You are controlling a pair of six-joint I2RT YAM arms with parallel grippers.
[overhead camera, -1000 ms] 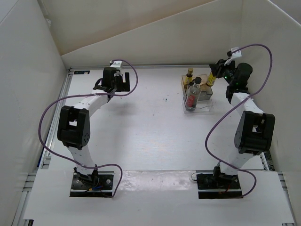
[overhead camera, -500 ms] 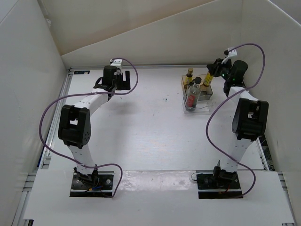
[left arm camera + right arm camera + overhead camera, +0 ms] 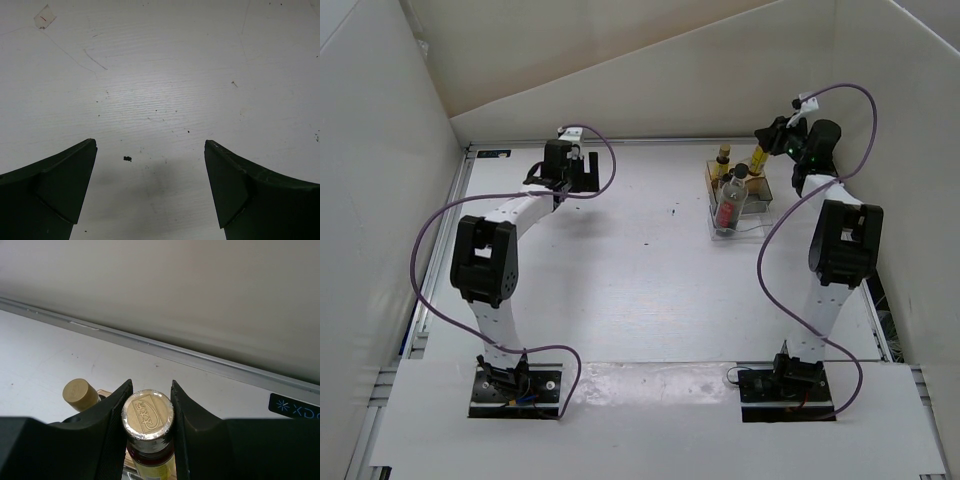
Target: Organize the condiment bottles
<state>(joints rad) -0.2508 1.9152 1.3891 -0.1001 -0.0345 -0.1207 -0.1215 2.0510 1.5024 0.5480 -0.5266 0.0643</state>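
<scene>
I should next move the bottle in my right gripper toward the second yellow-amber bottle and down, then let go of it over the box [image 3: 760,215].
My right gripper [image 3: 763,150] is shut on the gold cap of a small yellow-amber bottle [image 3: 148,412], held upright at the far right corner of the clear plastic box [image 3: 760,215]. It also shows in the top view [image 3: 757,163]. I cannot tell whether its base rests in the box. The second yellow-amber bottle [image 3: 724,156] stands at the box's far left; its gold cap [image 3: 77,392] shows in the right wrist view. The tall clear bottle with reddish contents [image 3: 726,208] and a black-capped whitish bottle [image 3: 740,175] stand inside the box. My left gripper [image 3: 150,145] is open and empty over bare table.
The white table [image 3: 620,260] is enclosed by white walls on three sides. A metal rail [image 3: 210,357] runs along the far edge, close behind the right gripper. The left gripper [image 3: 582,172] sits at the far left of the table. Purple cables loop off both arms.
My right gripper has moved left and toward the far wall with the yellow-amber bottle, to the box's far right corner. The left arm has shifted only slightly.
</scene>
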